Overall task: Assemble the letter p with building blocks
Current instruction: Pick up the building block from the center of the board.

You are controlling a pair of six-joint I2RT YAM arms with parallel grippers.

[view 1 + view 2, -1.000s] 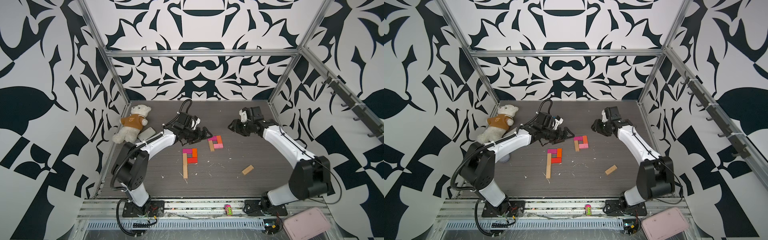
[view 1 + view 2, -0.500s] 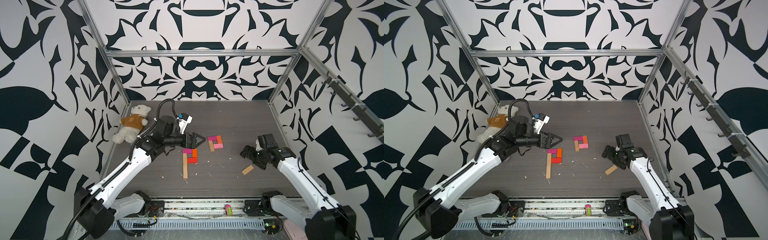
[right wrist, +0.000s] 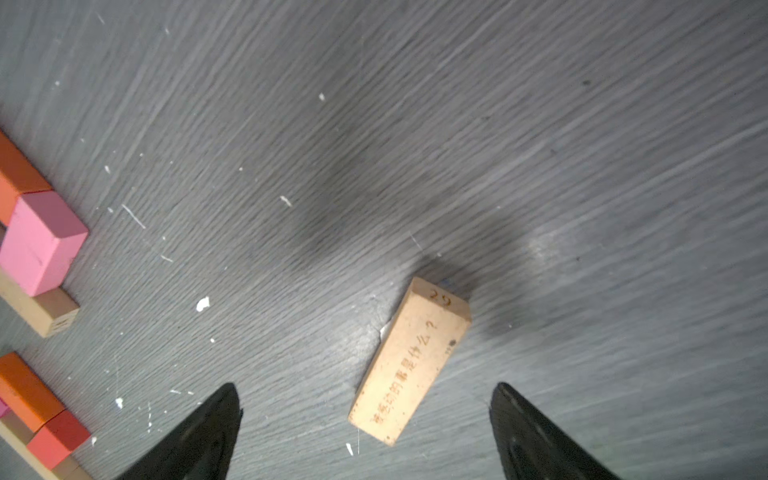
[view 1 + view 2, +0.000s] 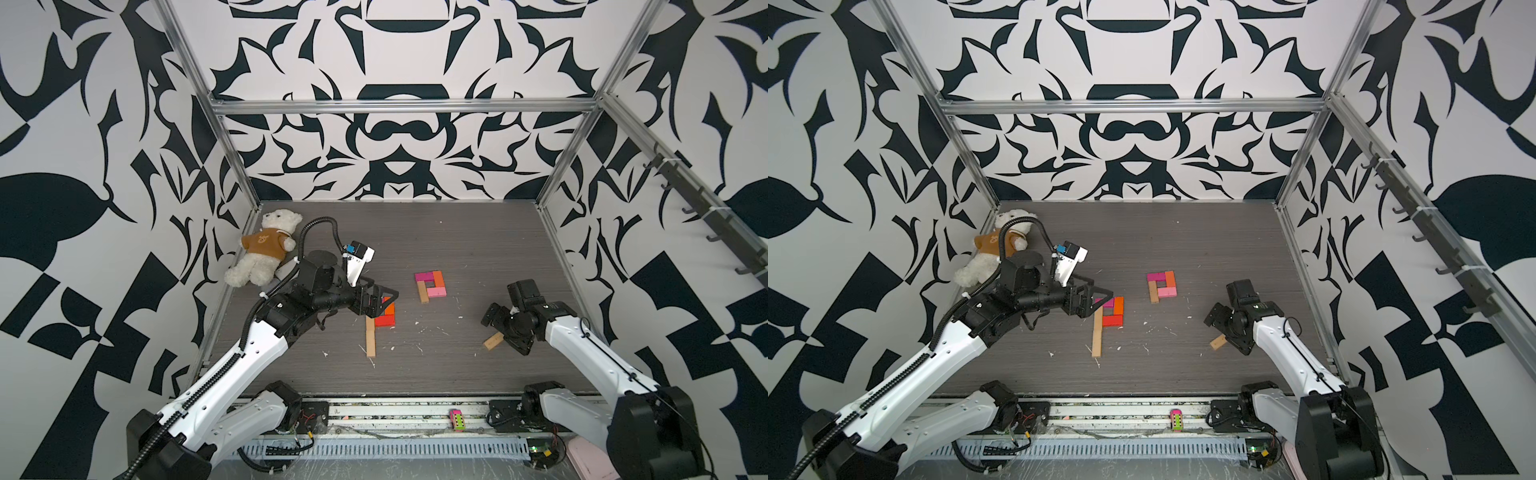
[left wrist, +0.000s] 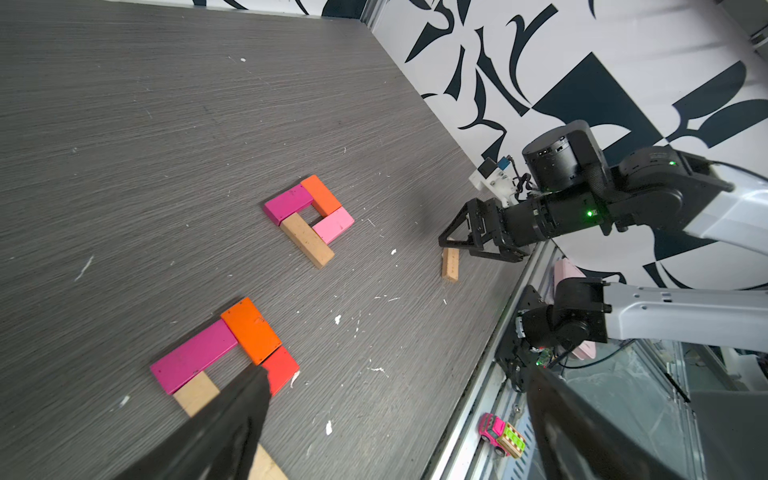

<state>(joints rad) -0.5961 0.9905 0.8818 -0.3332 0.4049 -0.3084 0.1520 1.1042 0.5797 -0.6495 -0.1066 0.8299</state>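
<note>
The tan block lies slanted below, so next my right gripper needs to turn its open fingers to match the block's long sides and lower them around its near half.
Two groups of building blocks lie flat on the grey table. A long tan bar (image 4: 370,336) with red (image 4: 384,321), orange (image 5: 250,330) and magenta (image 5: 193,355) blocks forms a P shape. My left gripper (image 4: 386,302) hangs open over its upper part, holding nothing. Farther back, a smaller square (image 4: 430,284) of magenta, orange, pink and tan blocks lies by itself. A loose tan block (image 3: 409,361) with printed characters lies at the near right. My right gripper (image 3: 365,388) is open low over it, one finger on either side, neither touching it.
A white teddy bear (image 4: 266,249) in a brown shirt lies at the far left corner. A pink-and-green toy car (image 4: 456,419) sits on the front rail, and a pale pink tray (image 4: 590,457) is beyond the front right edge. Patterned walls enclose three sides.
My right arm swung from the far middle of the table down to the loose tan block at the near right, and its jaws opened wide. My left gripper drifted nearer, over the P-shaped group.
</note>
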